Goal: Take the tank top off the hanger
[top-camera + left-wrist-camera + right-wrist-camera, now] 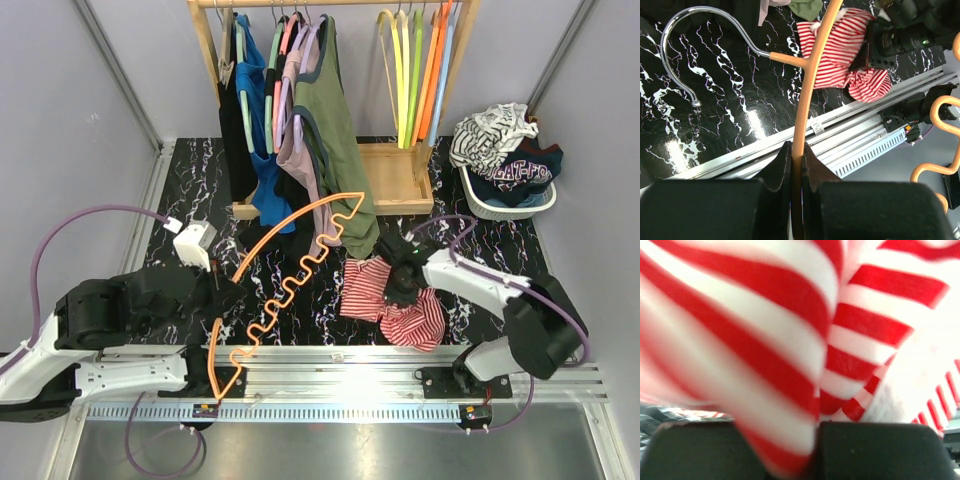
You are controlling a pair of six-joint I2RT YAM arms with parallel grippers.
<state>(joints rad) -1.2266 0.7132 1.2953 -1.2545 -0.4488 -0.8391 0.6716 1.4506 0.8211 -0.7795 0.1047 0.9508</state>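
Note:
The orange hanger (300, 270) is bare, so the robot should raise its right gripper and carry it outward over the clothes in the white basket to release the tank top.
The red-and-white striped tank top (385, 300) lies bunched on the black marble table, off the hanger; it also shows in the left wrist view (837, 47). My left gripper (217, 283) is shut on the orange hanger (300, 270); the hanger's bar (805, 100) runs between the left gripper's (796, 148) jaws and its metal hook (677, 47) points away over the table. The hanger is bare. My right gripper (398, 284) is shut on the tank top, and striped cloth (790, 340) fills the right wrist view, pinched in my right gripper (817, 429).
A wooden clothes rack (400, 175) at the back holds several hanging garments (335, 130) and several empty coloured hangers (420, 70). A white basket (505, 205) of clothes stands at the back right. An aluminium rail (350, 365) runs along the near edge.

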